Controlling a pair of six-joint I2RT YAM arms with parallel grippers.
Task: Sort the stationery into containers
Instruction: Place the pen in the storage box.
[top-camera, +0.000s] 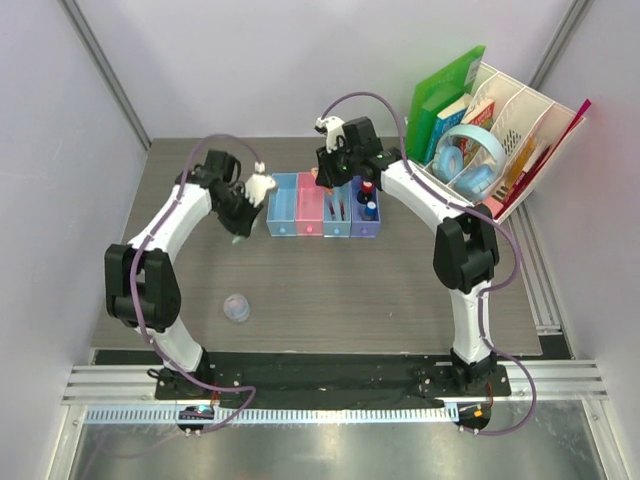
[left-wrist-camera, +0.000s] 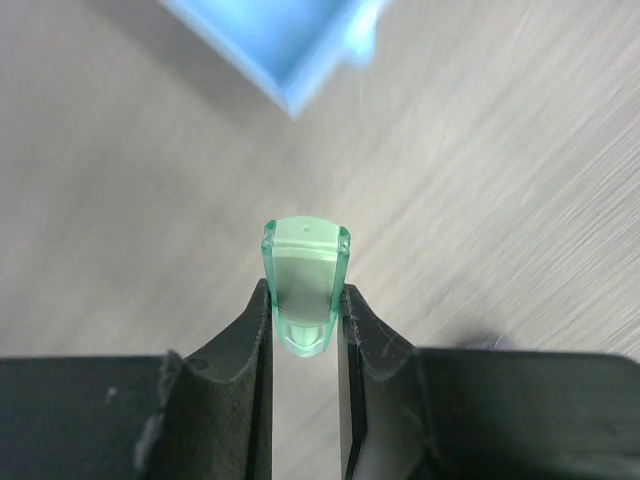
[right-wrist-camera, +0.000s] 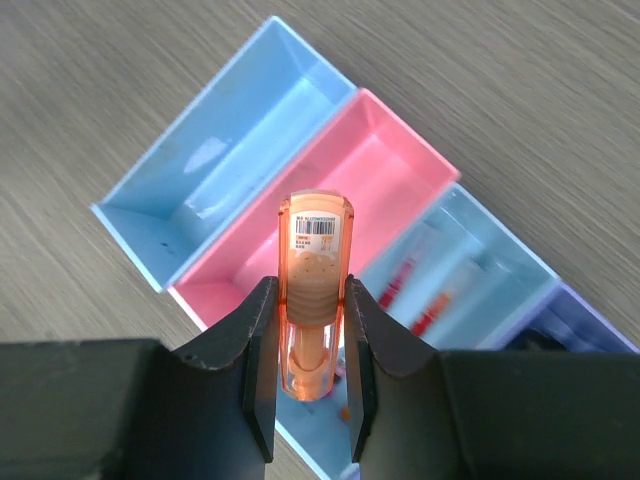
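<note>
My right gripper will move down toward the left in the top view and let go inside the pink tray, which is empty and lies below it that way.
Four joined trays (top-camera: 300, 232) sit in a row at mid-table: light blue, pink, light blue, purple-blue. My left gripper (left-wrist-camera: 305, 300) is shut on a short green piece (left-wrist-camera: 305, 280) and holds it above bare table, just left of the leftmost blue tray (left-wrist-camera: 290, 40). My right gripper (right-wrist-camera: 312, 300) is shut on a short orange piece (right-wrist-camera: 316, 290) and holds it over the pink tray (right-wrist-camera: 330, 200) and the blue tray beside it (right-wrist-camera: 470, 270), which holds red pens. A round translucent bluish disc (top-camera: 237, 308) lies on the table at the near left.
A white perforated desk organizer (top-camera: 500, 140) with books, a green folder and blue headphones (top-camera: 468, 160) stands at the back right, close behind the right arm. The purple-blue tray (top-camera: 367, 215) holds red- and blue-capped bits.
</note>
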